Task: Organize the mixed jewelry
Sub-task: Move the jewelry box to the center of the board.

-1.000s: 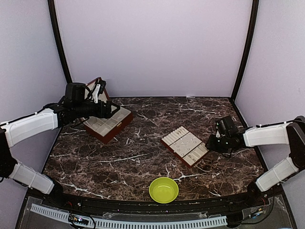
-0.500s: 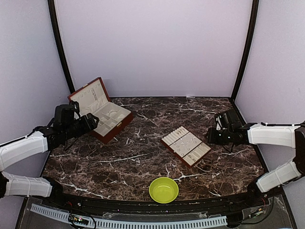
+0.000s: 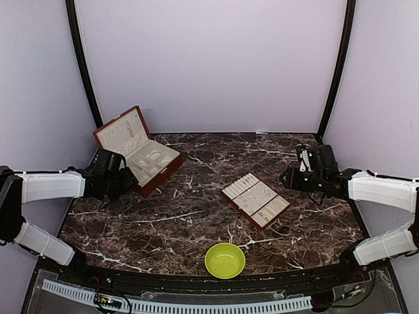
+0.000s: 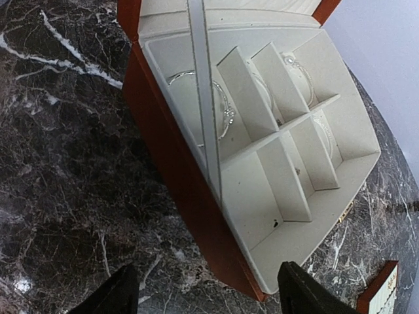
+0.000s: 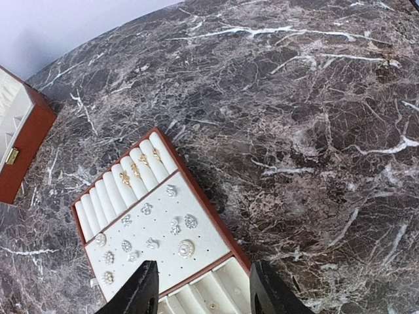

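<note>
The open box stands crooked, so my left gripper lowers next over the box's side by its near corner (image 3: 137, 188) (image 4: 232, 227), one finger inside and one outside, and closes.
The mixed jewelry lies in two places. Thin silvery wire hoops (image 4: 224, 112) rest in the cream compartments of the open red-brown box (image 3: 157, 178) at the back left. Small pale studs (image 5: 186, 248) and gold rings (image 5: 133, 171) sit on the flat padded tray (image 3: 243, 212) in the middle. My left gripper (image 3: 122, 178) hovers just left of the box's near corner. In the left wrist view the left gripper (image 4: 206, 296) is open with nothing between its fingers. My right gripper (image 3: 290, 178) hangs to the right of the tray. The right gripper (image 5: 204, 292) is open above the tray's near edge and holds nothing.
A yellow-green bowl (image 3: 225, 260) stands near the front edge, in front of the tray. The box lid (image 3: 120, 134) leans back toward the left wall. Dark marble tabletop (image 3: 196, 222) lies between the box and the tray.
My left gripper has drawn back from above the box to its left side, uncovering the lid. My right gripper has lifted away from the tray's right edge and opened wider.
</note>
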{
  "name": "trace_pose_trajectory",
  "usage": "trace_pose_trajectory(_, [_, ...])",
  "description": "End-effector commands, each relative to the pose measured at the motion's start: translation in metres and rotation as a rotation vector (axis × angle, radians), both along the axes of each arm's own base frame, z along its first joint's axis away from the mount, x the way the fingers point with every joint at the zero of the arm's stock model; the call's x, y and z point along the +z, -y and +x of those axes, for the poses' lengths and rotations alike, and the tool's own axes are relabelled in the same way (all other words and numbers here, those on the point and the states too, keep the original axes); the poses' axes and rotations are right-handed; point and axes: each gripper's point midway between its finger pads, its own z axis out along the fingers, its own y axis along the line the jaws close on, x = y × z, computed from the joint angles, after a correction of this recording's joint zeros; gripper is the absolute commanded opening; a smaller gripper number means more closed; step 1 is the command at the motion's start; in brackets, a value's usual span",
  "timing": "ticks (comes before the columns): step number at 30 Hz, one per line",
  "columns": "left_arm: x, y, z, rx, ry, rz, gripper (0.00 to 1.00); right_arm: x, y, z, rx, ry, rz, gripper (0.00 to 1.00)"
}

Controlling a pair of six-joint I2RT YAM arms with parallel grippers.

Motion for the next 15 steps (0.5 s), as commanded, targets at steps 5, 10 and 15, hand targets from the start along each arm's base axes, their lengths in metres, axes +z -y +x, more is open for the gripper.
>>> trace_pose_trajectory(5, [0.0,-0.005,0.025,0.056,0.013,0.047,0.74,0.005,-0.002,0.0,0.015,0.05,0.031,0.48])
trace_pose_trajectory(10, [-0.009,-0.009,0.031,0.07,-0.001,0.083,0.68,0.004,-0.003,-0.001,0.024,0.047,0.038,0.48])
trace_pose_trajectory(15, [-0.017,-0.01,0.037,0.069,-0.017,0.1,0.62,0.0,-0.004,0.0,0.021,0.05,0.045,0.48])
